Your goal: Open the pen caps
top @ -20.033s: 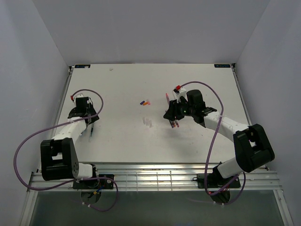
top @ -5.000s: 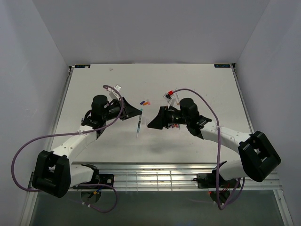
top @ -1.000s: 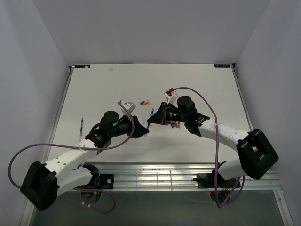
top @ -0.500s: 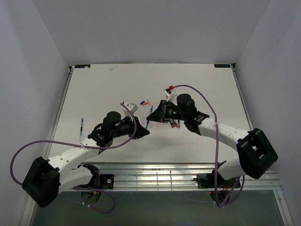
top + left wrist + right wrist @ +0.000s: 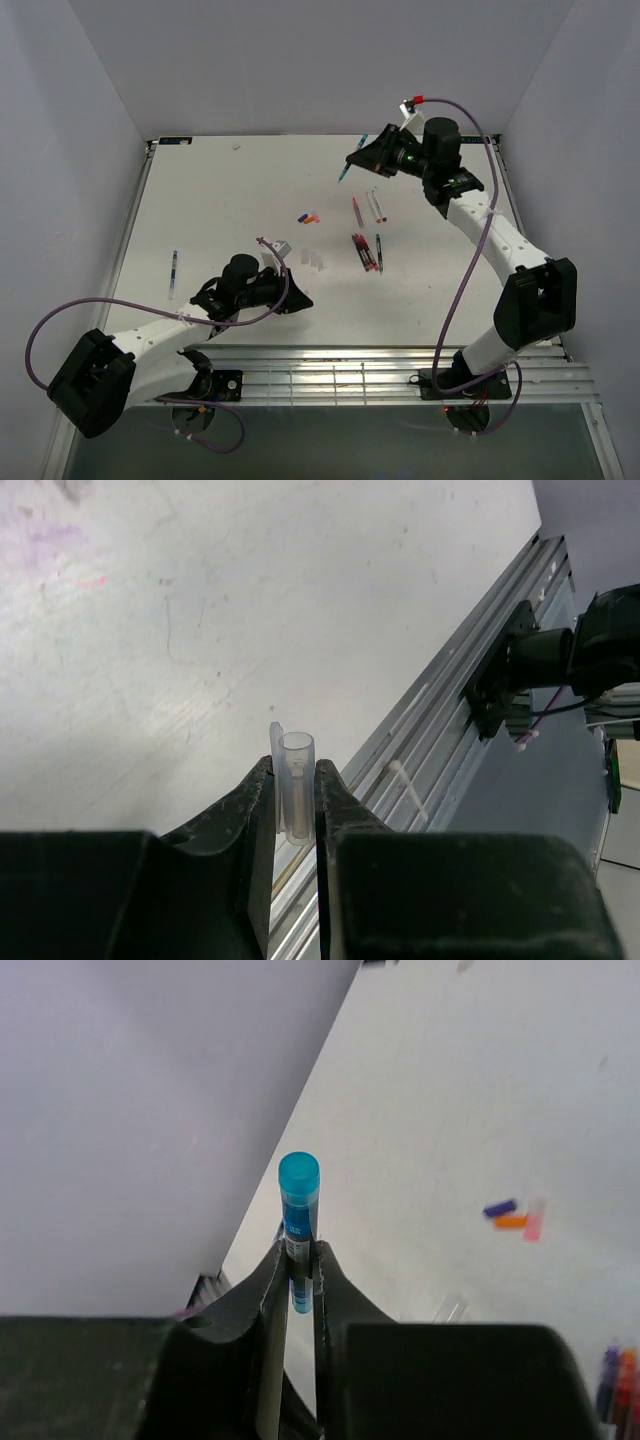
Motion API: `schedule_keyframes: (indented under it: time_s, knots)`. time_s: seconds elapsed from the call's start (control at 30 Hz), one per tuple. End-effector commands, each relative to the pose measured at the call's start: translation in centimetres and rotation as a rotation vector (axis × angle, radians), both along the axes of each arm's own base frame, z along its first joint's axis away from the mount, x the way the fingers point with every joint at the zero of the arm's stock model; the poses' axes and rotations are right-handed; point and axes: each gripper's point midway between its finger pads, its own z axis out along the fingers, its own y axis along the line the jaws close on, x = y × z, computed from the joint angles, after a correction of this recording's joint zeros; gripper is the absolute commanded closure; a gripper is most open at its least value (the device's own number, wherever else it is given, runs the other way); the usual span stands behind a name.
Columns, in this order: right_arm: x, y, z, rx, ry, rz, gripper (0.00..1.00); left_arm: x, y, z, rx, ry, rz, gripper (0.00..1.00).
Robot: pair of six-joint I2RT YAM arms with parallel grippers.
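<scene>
Next, my right gripper moves back and down and lays the blue pen beside the dark green pen at the cluster's edge, where bare table shows.
My left gripper (image 5: pixel 294 780) is shut on a pale translucent pen cap (image 5: pixel 296 780), held upright over the table's near edge (image 5: pixel 303 301). My right gripper (image 5: pixel 356 160) is raised above the far right of the table, shut on a blue pen (image 5: pixel 299 1200) whose blue end sticks out past the fingertips. Loose caps lie mid-table: blue (image 5: pixel 499 1207), orange (image 5: pixel 511 1222) and pink (image 5: pixel 534 1222), with translucent ones (image 5: pixel 315 260) nearer. More pens (image 5: pixel 366 250) lie in a cluster below the right gripper, and three (image 5: pixel 366 208) lie just beyond it.
A single pen (image 5: pixel 173 273) lies far left on the white table (image 5: pixel 230 200). The metal rail (image 5: pixel 440 730) runs along the near edge, right under the left gripper. Side walls close in the table on the left and right.
The two grippers have drawn apart. The right one swung up and to the far right with the blue pen; the left one pulled back toward the near edge with the translucent cap.
</scene>
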Motion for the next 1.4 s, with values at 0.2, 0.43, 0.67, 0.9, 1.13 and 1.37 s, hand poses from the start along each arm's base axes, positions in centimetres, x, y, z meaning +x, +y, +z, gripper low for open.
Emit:
schedule_keyframes:
  time_s: [0.2, 0.43, 0.67, 0.9, 1.13, 1.37]
  knots:
    - [-0.1, -2.9, -3.9, -0.125, -0.005, -0.01, 0.92, 1.2, 1.2, -0.1, 0.051, 0.011, 0.119, 1.0]
    - [-1.4, -7.7, -12.7, -0.426, 0.147, -0.062, 0.92, 6.9, 1.1, 0.8, 0.227, -0.043, 0.207, 1.0]
    - [-2.7, -10.8, -19.0, -0.581, 0.277, -0.067, 0.92, 12.4, 2.1, 1.4, 0.223, -0.032, 0.275, 1.0]
    - [-3.5, -11.8, -23.8, -0.634, 0.383, -0.027, 0.92, 16.2, 5.0, 0.3, 0.159, -0.015, 0.3, 0.96]
    - [-3.0, -12.6, -25.0, -0.649, 0.399, -0.042, 0.92, 16.0, 3.5, -2.9, 0.1, 0.089, 0.218, 0.83]
    - [-2.8, -12.7, -26.9, -0.656, 0.423, -0.024, 0.91, 16.3, 2.6, -4.8, 0.067, 0.153, 0.198, 0.79]
